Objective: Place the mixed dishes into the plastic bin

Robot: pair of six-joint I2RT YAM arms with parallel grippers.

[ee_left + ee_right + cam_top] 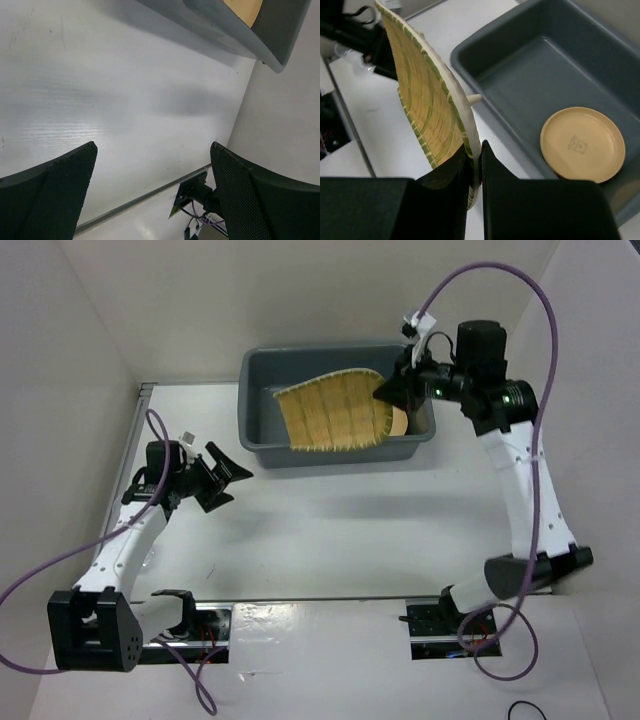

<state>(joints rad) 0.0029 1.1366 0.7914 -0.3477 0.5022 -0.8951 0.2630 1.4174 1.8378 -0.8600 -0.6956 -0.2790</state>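
The right gripper moves down toward the tan-orange plate (400, 423) next and releases the bamboo tray (332, 410) flat upon it, because the tray still hangs tilted above the table, short of the bin.
The yellow woven bamboo tray (332, 410) hangs tilted above the table, short of the dark grey plastic bin (262, 440). My right gripper (393, 392) is shut on the rim at its right end. The right wrist view has the tray (422, 97) standing on edge, its pale rim pinched at the tips of my right gripper (475, 148). A tan-orange plate (582, 144) lies flat on the floor of the bin (520, 70), and its edge shows beside the tray (399, 424). My left gripper (222, 478) hovers open over the table left of the bin, holding nothing (152, 150).
White walls close in the table on the left, back and right. The bin's corner (225, 30) shows at the top of the left wrist view. A metal rail (320, 600) and both arm bases run along the near edge. A purple cable (500, 280) loops above the right arm.
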